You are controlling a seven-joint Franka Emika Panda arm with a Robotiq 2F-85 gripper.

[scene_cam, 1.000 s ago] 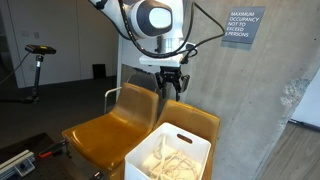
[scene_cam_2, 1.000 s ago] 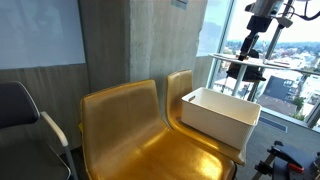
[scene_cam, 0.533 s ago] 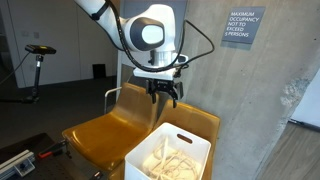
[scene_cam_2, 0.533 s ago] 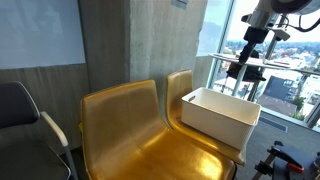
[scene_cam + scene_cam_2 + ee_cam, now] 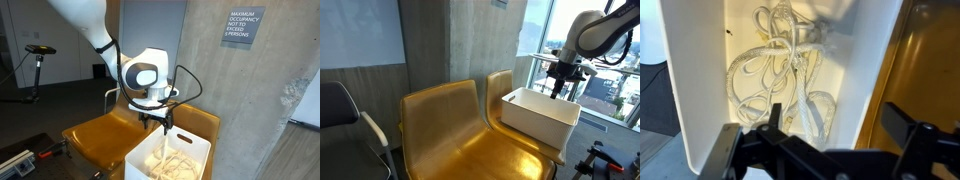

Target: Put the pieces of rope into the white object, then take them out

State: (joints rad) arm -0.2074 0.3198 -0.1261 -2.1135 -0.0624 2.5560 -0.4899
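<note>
The tangled rope lies well below on the bin's bottom, so my open gripper will next move its fingers from the air above the bin down between the bin's sides onto the rope.
The white object is a rectangular white bin (image 5: pixel 150 158) standing on a yellow chair seat; it also shows in an exterior view (image 5: pixel 520 118) and in the wrist view (image 5: pixel 700 80). Several pieces of white rope (image 5: pixel 780 70) lie tangled on its bottom, also seen in an exterior view (image 5: pixel 175 163). My gripper (image 5: pixel 157 124) hangs open and empty just above the bin's far rim. In the wrist view its two fingers (image 5: pixel 835 125) straddle the bin's wall, apart from the rope. It also shows in an exterior view (image 5: pixel 560 88).
Two joined yellow chairs (image 5: pixel 100 135) hold the bin; the free seat (image 5: pixel 460 150) is beside it. A concrete wall (image 5: pixel 260 100) stands behind. A black chair (image 5: pixel 340 120) is at one side, windows (image 5: pixel 600 90) at the other.
The arm has come down and moved towards the bin. The gripper went from high above the chair back to just over the bin's rim, still open.
</note>
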